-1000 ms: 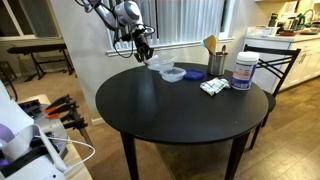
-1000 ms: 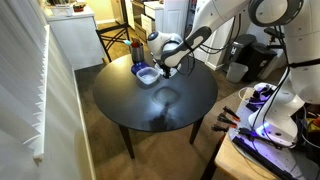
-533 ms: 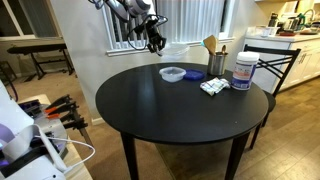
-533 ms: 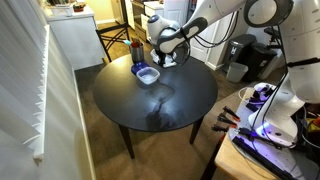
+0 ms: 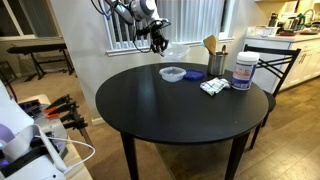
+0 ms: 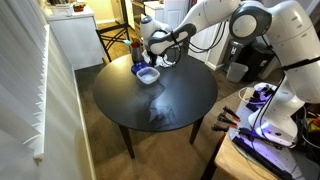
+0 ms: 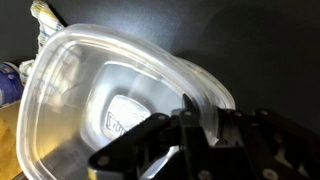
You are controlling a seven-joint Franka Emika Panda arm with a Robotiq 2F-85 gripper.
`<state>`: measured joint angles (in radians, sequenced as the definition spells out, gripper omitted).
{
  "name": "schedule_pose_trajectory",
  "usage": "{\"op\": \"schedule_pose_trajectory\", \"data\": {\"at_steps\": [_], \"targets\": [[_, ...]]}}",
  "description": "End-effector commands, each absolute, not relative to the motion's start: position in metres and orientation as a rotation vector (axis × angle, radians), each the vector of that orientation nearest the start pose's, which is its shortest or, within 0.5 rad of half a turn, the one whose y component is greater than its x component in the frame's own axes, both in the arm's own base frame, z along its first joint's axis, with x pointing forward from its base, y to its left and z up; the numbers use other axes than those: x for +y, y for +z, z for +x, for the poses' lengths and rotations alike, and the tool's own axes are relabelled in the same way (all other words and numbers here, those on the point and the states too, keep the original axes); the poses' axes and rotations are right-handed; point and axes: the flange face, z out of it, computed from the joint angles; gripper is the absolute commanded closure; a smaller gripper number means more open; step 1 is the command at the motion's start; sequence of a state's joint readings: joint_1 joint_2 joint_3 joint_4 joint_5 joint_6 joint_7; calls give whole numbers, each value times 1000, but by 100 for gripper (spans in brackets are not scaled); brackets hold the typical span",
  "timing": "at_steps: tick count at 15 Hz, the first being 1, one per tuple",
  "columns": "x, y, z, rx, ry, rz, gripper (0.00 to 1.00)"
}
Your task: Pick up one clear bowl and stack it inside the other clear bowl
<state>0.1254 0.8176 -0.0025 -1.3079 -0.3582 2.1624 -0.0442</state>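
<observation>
I will lower the held colourless bowl from above the open bluish-tinted bowl (image 5: 172,74) into it, then release its rim.
My gripper (image 5: 160,43) is shut on the rim of the colourless clear bowl (image 5: 176,50) and holds it in the air above the back of the round black table (image 5: 170,115). In the wrist view the bowl (image 7: 105,90) fills the picture, with the fingers (image 7: 200,125) pinching its rim. The bluish-tinted clear bowl (image 5: 172,74) sits on the table just below and in front of the held one. It also shows in an exterior view (image 6: 148,75), under the gripper (image 6: 160,58).
Behind the bluish bowl stand a holder with wooden utensils (image 5: 213,60) and a white jar with a blue label (image 5: 243,70). A small checkered cloth (image 5: 213,87) lies beside them. A chair (image 5: 272,58) stands at the table's far side.
The gripper has carried the colourless bowl, already held in the air, a little further up and slightly towards the utensil holder.
</observation>
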Motion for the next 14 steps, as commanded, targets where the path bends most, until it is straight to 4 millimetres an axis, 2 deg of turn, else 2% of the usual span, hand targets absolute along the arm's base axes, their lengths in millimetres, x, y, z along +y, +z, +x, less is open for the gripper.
{"op": "schedule_pose_trajectory", "data": {"at_steps": [1,7,14], "targets": [[94,225,761,-687,-39,-3331,98],[114,181,768,-708,7,-3306,98],[117,171,772,-677,16,-3308,98]]}}
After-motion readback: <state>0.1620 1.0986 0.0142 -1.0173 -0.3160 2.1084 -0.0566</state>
